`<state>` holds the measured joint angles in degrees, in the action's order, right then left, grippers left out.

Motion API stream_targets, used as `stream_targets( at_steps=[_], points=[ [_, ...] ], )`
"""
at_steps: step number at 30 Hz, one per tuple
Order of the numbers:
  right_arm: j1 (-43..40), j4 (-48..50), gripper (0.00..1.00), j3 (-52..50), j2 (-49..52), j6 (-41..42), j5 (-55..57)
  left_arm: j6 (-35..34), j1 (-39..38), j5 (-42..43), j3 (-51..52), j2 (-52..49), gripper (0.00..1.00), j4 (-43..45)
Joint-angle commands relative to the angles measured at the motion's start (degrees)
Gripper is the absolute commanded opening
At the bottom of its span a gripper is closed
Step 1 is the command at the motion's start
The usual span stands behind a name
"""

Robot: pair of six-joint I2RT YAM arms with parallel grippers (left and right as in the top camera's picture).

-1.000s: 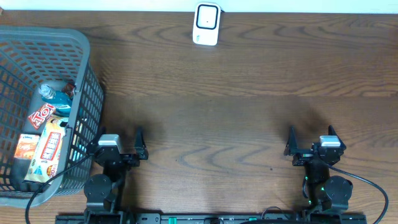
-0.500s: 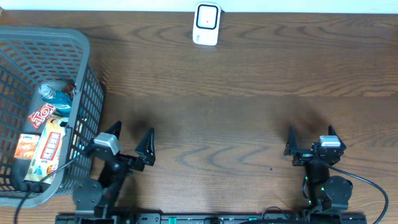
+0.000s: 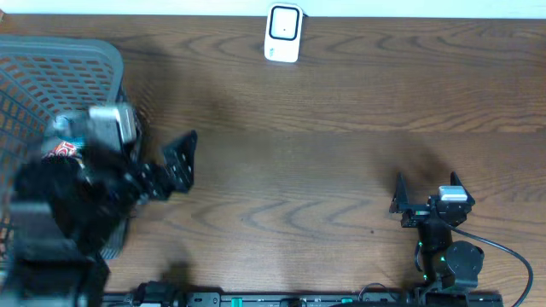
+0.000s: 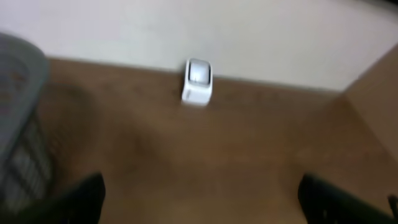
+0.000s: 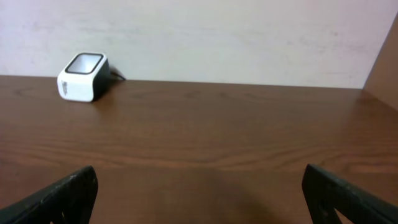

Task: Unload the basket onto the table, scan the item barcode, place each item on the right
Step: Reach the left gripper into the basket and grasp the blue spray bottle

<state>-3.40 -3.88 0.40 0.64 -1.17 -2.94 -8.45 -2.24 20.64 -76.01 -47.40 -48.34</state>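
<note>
The items are to the left of my left gripper in the overhead view. I next need to swing my left gripper over the basket's side and lower it beside the red packet.
A white barcode scanner with a dark window stands at the table's far edge; it also shows in the left wrist view and the right wrist view. The items lie in the grey basket at the left, mostly hidden by my left arm; only a bit of a red packet and part of the blue bottle show. My left gripper is raised beside the basket's right wall, blurred, open and empty. At the front right my right gripper sits low, open and empty.
The basket's wall fills the left edge of the left wrist view. A pale wall runs behind the table's far edge. Bare brown wood lies between the arms and the scanner.
My left arm has lifted off its rest and swung up and left toward the basket, now covering most of its contents. The right arm has not moved.
</note>
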Motion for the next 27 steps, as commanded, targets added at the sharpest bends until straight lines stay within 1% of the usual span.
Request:
stream_targets(
  at_steps=[1, 2, 5, 6, 7, 9, 10, 11, 13, 15, 19, 22, 27],
  points=[
    [0.5, -0.2, 0.99, -0.1, -0.3, 0.7, 0.3, 6.3, 0.2, 0.7, -10.6, -6.8, 0.99, -8.4],
    [0.5, -0.2, 0.99, -0.1, -0.3, 0.7, 0.3, 6.3, 0.2, 0.7, -11.1, -7.7, 0.99, -9.7],
    [0.5, -0.2, 0.99, -0.1, -0.3, 0.7, 0.2, 6.3, 0.2, 0.5, -11.1, -10.0, 0.99, -9.6],
    [0.5, -0.2, 0.99, -0.1, -0.3, 0.7, 0.2, 5.8, 0.2, -0.8, -11.1, -10.7, 0.99, -9.4],
    [0.5, -0.2, 0.99, -0.1, -0.3, 0.7, 0.2, 3.3, 0.2, -4.0, -11.1, -11.4, 0.99, -9.0],
    [0.5, -0.2, 0.99, -0.1, -0.3, 0.7, 0.3, -4.6, 0.5, -14.9, -11.6, -12.9, 0.99, -8.8],
    [0.5, -0.2, 0.99, -0.1, -0.3, 0.7, 0.3, -7.4, 0.8, -19.5, -12.0, -13.7, 0.98, -9.1],
    [0.5, -0.2, 0.99, -0.1, -0.3, 0.7, 0.2, -9.6, 1.4, -24.1, -12.7, -14.8, 0.98, -9.5],
    [0.5, -0.2, 0.99, -0.1, -0.3, 0.7, 0.3, -11.6, 3.5, -28.4, -14.7, -17.2, 0.98, -10.5],
    [0.5, -0.2, 0.99, -0.1, -0.3, 0.7, 0.3, -13.5, 6.6, -28.9, -17.7, -20.0, 0.98, -12.2],
    [0.5, -0.2, 0.99, -0.1, -0.3, 0.7, 0.3, -19.8, 15.2, -28.9, -23.5, -26.2, 0.98, -14.6],
    [0.5, -0.2, 0.99, -0.1, -0.3, 0.7, 0.3, -24.5, 21.0, -28.8, -25.0, -30.0, 0.98, -15.0],
    [0.5, -0.2, 0.99, -0.1, -0.3, 0.7, 0.2, -25.5, 26.8, -28.8, -25.0, -37.0, 0.98, -15.5]
  ],
)
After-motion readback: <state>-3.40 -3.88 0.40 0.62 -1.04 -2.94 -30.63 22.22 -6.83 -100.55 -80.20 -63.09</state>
